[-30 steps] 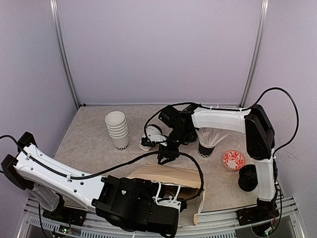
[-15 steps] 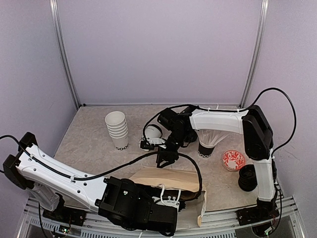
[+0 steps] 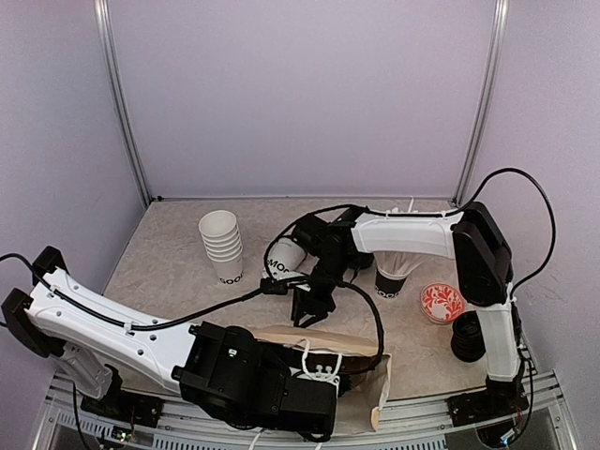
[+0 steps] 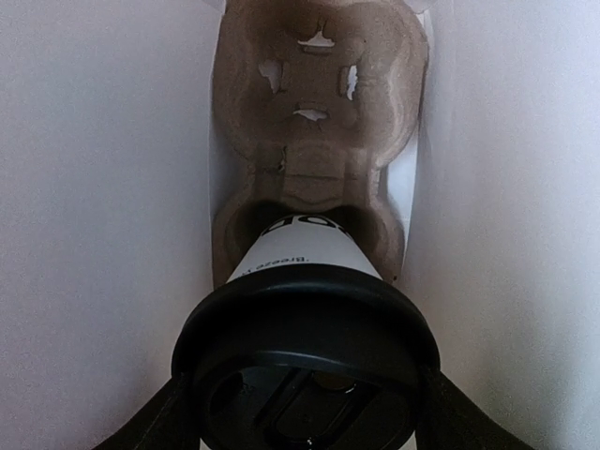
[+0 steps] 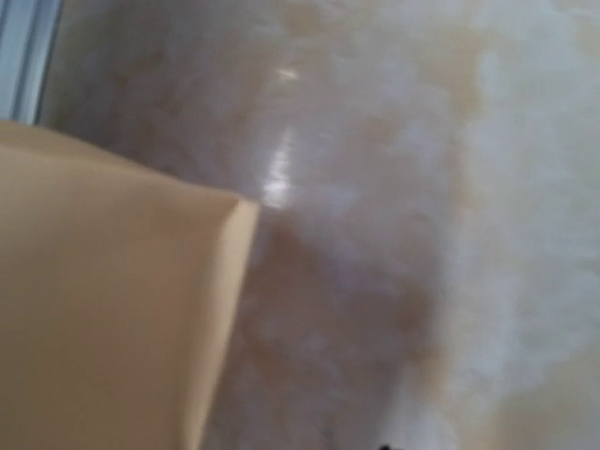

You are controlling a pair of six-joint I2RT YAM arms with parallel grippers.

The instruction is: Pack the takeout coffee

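The takeout coffee [image 4: 302,258] stays in the tray's near hollow as my left gripper eases outward and down next and opens to release it. The takeout coffee's base already sits there.
In the left wrist view, my left gripper [image 4: 305,424] is shut on a takeout coffee [image 4: 302,258], a white cup with black lettering and a black lid [image 4: 305,342]. One dark finger [image 4: 157,422] shows on each side of the lid. The cup's base sits in the near well of a brown moulded tray [image 4: 319,103] inside the paper bag [image 3: 319,336]. In the top view the bag hides this gripper. A second white lettered cup [image 3: 281,262] lies on its side next to my right wrist. My right gripper [image 3: 309,305] hangs over the bag's far edge, its jaws unclear.
A stack of white cups [image 3: 222,246] stands at the back left. A black cup with white sticks [image 3: 392,274], a red patterned dish [image 3: 442,302] and a stack of black lids [image 3: 469,336] stand on the right. The right wrist view shows the bag's corner [image 5: 112,309].
My right arm has moved left and nearer, down to the bag's far edge. The white cup beside it has shifted and turned, so its lettering now shows. My left wrist has shifted slightly.
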